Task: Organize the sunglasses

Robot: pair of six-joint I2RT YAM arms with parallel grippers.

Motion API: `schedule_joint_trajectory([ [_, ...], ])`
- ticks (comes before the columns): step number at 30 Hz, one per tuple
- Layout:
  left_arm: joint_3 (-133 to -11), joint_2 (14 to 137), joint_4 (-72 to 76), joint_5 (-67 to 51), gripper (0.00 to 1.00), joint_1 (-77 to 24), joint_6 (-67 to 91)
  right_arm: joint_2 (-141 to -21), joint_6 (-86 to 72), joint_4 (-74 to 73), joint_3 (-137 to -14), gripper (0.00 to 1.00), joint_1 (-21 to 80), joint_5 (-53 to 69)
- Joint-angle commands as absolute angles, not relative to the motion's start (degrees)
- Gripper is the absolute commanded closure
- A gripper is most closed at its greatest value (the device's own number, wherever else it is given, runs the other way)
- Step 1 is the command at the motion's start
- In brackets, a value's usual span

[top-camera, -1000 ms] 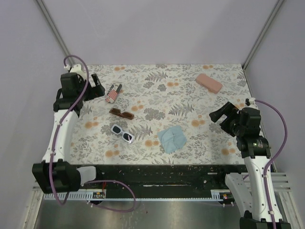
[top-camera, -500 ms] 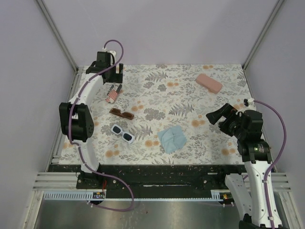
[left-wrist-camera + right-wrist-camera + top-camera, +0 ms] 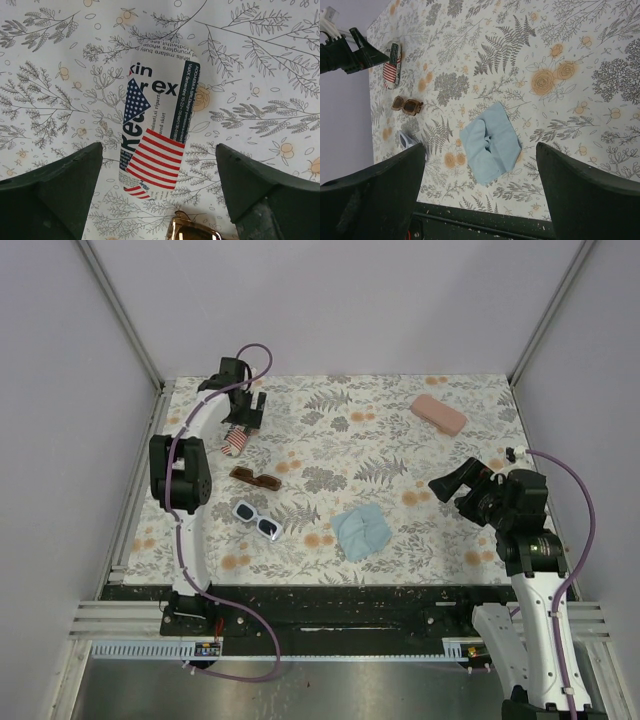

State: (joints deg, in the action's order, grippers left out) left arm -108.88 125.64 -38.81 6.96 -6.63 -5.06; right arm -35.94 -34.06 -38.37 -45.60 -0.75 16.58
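Next I will bring my left gripper down onto the pouch's striped part (image 3: 237,435) (image 3: 157,150) and close across its narrow width, since the spread fingers already stand along both long sides.
The white-framed sunglasses (image 3: 257,521) lie at the near left of the table. The brown sunglasses (image 3: 257,478) lie just behind them. My left gripper (image 3: 246,416) reaches to the far left and hangs open over the stars-and-stripes pouch (image 3: 233,439). In the left wrist view the pouch (image 3: 157,135) lies flat between the spread fingers (image 3: 55,195), and a corner of the brown sunglasses (image 3: 192,231) shows at the bottom edge. My right gripper (image 3: 452,483) is open above the table's right side. The right wrist view shows the brown pair (image 3: 407,105) and a bit of the white pair (image 3: 409,141).
A crumpled light blue cloth (image 3: 361,531) lies near the front middle, framed by my right fingers (image 3: 375,190) in the wrist view. A pink hard case (image 3: 438,414) sits at the far right. Grey walls close off the left, back and right.
My left arm has swung from the left edge out to the far left, bringing its open gripper over the striped pouch. The right gripper has drifted slightly left.
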Motion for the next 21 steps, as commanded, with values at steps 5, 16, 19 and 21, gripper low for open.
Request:
schedule_joint_trajectory([
  [5, -115.8, 130.9, -41.9, 5.5, 0.04, -5.1, -5.1, -37.6, -32.6, -34.8, -44.7, 0.01, -0.6, 18.8],
  [16, -117.7, 133.7, -43.4, 4.8, 0.25, -3.9, -4.5, -38.8, -32.3, -34.9, -45.0, 0.00, -0.5, 17.9],
  [19, -117.9, 134.4, -43.6, 4.2, 0.31, -3.8, -4.5, -38.8, -32.3, -34.9, -44.9, 0.01, -0.5, 18.0],
  [21, -119.0, 135.3, -44.6, 3.5, 0.42, -3.8, -4.5, -38.6, -32.3, -34.9, -45.0, 0.01, -0.5, 18.1],
])
